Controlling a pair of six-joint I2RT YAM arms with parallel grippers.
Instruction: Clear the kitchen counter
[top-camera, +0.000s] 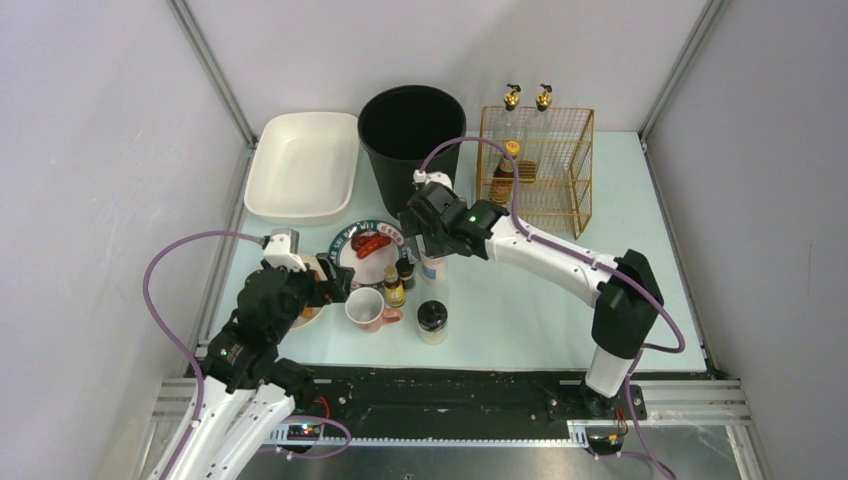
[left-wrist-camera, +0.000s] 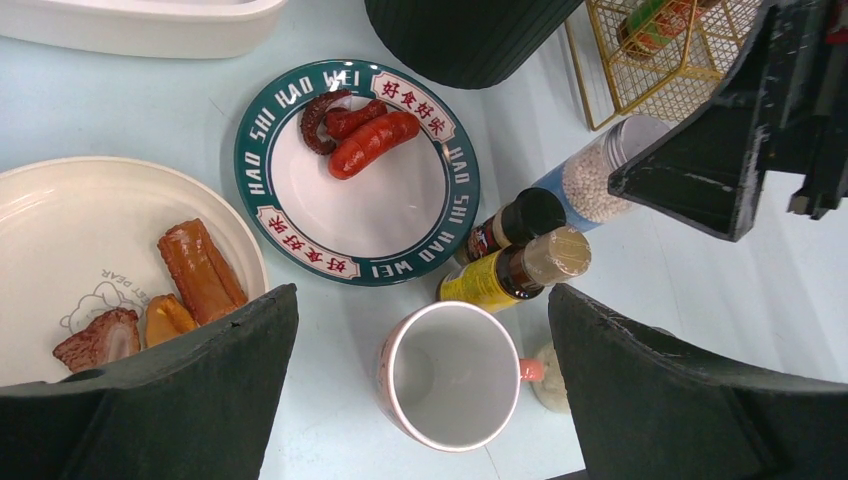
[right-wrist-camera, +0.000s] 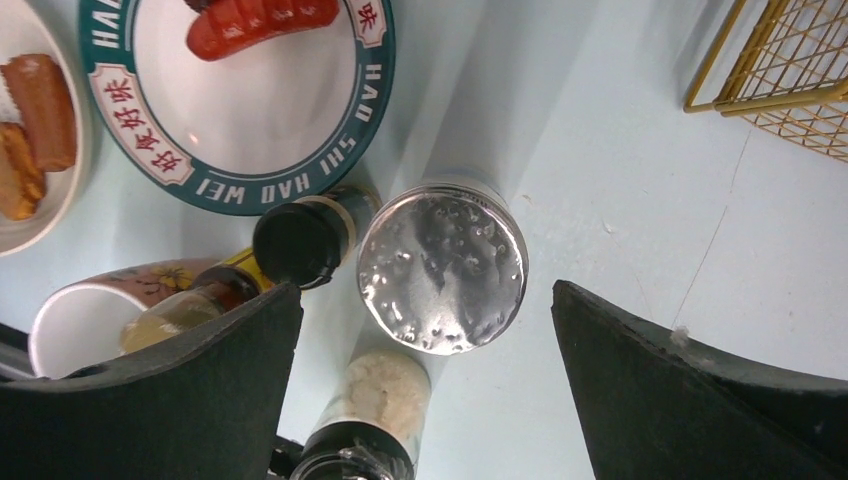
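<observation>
The tall jar's silver lid (right-wrist-camera: 443, 269) is below my right gripper, between its open fingers, so my right gripper will next come down around the lid and close on its sides.
The kitchen counter (top-camera: 540, 300) carries a cluster of items near its left middle. My left gripper (left-wrist-camera: 422, 300) is open and hovers over a white mug (left-wrist-camera: 450, 375) with a pink handle, the mug lying between its fingers untouched. My right gripper (right-wrist-camera: 425, 290) is open, straddling from above a tall jar with a silver lid (right-wrist-camera: 443, 265). Beside the jar stand a dark-capped bottle (right-wrist-camera: 297, 243) and a yellow-labelled bottle (left-wrist-camera: 500, 278). A black-lidded jar of pale powder (top-camera: 432, 321) stands nearer the front. Sausages (left-wrist-camera: 372, 140) lie on a green-rimmed plate (left-wrist-camera: 300, 240), and fried pieces (left-wrist-camera: 200, 270) on a cream plate (left-wrist-camera: 60, 220).
A black bin (top-camera: 410, 130) stands at the back centre, with a white tray (top-camera: 303, 165) to its left. A gold wire basket (top-camera: 535, 165) to its right holds a sauce bottle (top-camera: 505, 170). Grey walls and metal posts enclose the counter.
</observation>
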